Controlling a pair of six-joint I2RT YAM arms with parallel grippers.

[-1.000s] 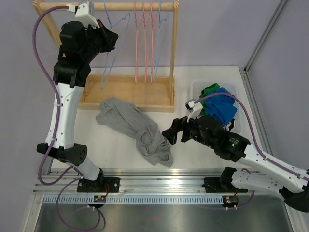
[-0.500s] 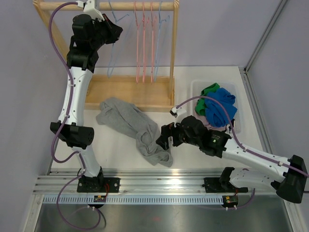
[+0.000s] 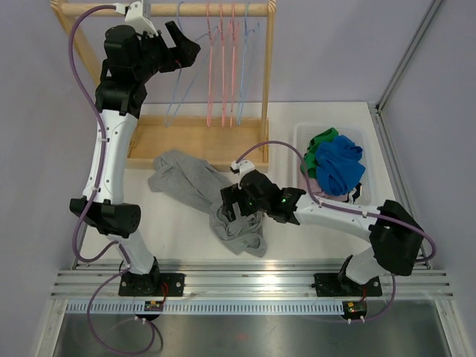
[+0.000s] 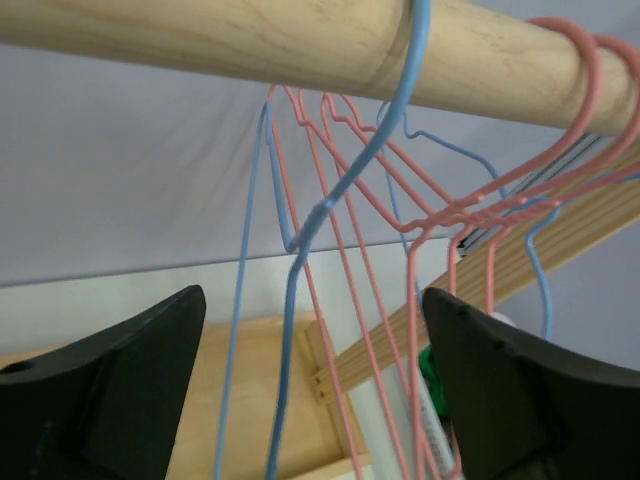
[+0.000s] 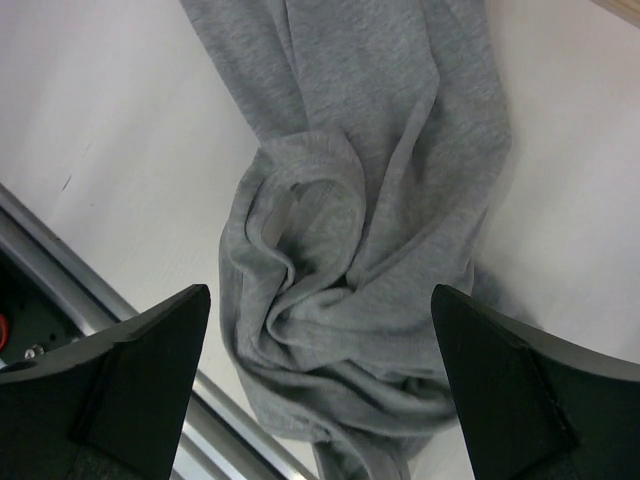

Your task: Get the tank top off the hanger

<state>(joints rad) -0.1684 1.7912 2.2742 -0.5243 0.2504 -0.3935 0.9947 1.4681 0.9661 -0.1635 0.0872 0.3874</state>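
The robot will bring its right gripper outward, to the left in the top view and down, onto the tank top's smooth middle [image 3: 204, 191] [image 5: 368, 105], since that part lies off any hanger.
The grey tank top [image 3: 195, 186] lies crumpled on the white table, off any hanger. My right gripper [image 3: 232, 204] hovers open just above its bunched lower end; in the right wrist view the folds [image 5: 350, 260] fill the space under the open gripper [image 5: 320, 305]. A bare blue hanger [image 3: 178, 74] hangs by its hook from the wooden rod [image 3: 245, 10]. My left gripper [image 3: 186, 41] is up at that rod, open; in the left wrist view the blue hanger's wire [image 4: 291, 300] runs free between the spread fingers of the gripper [image 4: 315, 330].
Several pink hangers [image 3: 223, 67] and another blue one hang on the same rod, over the wooden rack base [image 3: 197, 145]. A clear bin [image 3: 301, 137] at the right holds green and blue clothes. A metal rail [image 3: 245, 279] runs along the near edge.
My left gripper moved the blue hanger a little sideways at the rod and opened, releasing it there. My right arm swung left from beside the bin to over the tank top.
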